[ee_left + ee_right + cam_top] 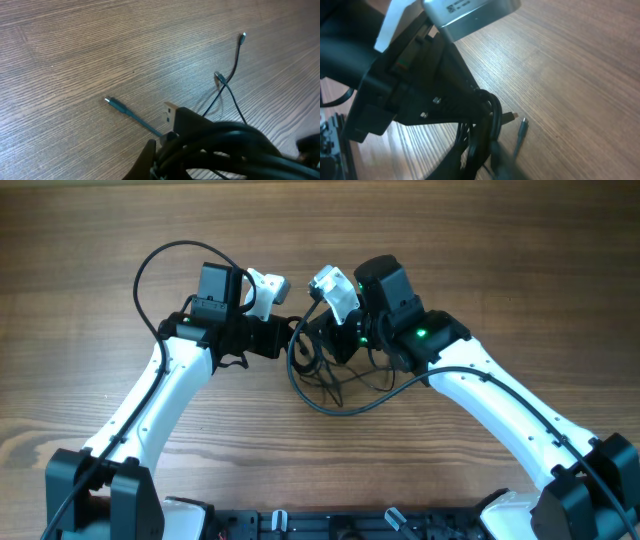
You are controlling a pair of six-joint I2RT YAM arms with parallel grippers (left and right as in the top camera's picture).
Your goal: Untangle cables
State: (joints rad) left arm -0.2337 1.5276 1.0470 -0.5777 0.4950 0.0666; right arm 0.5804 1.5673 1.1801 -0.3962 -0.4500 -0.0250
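Note:
My left gripper is holding the cable and needs to pull it left in the overhead view, away from my right gripper where pieces of cable bunch between them, then release it over bare wood.
A tangle of thin black cables (312, 370) lies mid-table between my two grippers. My left gripper (285, 335) comes in from the left and is shut on the bundle of cables (220, 145), which fills the space between its dark fingers (148, 156). Loose plug ends (114, 103) and thin strands (231, 75) lie on the wood beyond it. My right gripper (325, 342) meets it from the right. Its blurred fingers (454, 156) are still apart around the cable strands (489, 120), right under the left arm's body. A small plug (521, 125) lies beside them.
The left arm's thick cable (150, 270) loops over the table at the back left. The right arm's thick cable (400, 388) curves in front of the tangle. The left gripper's housing (410, 75) crowds the right wrist view. The arm bases (320, 525) line the near edge.

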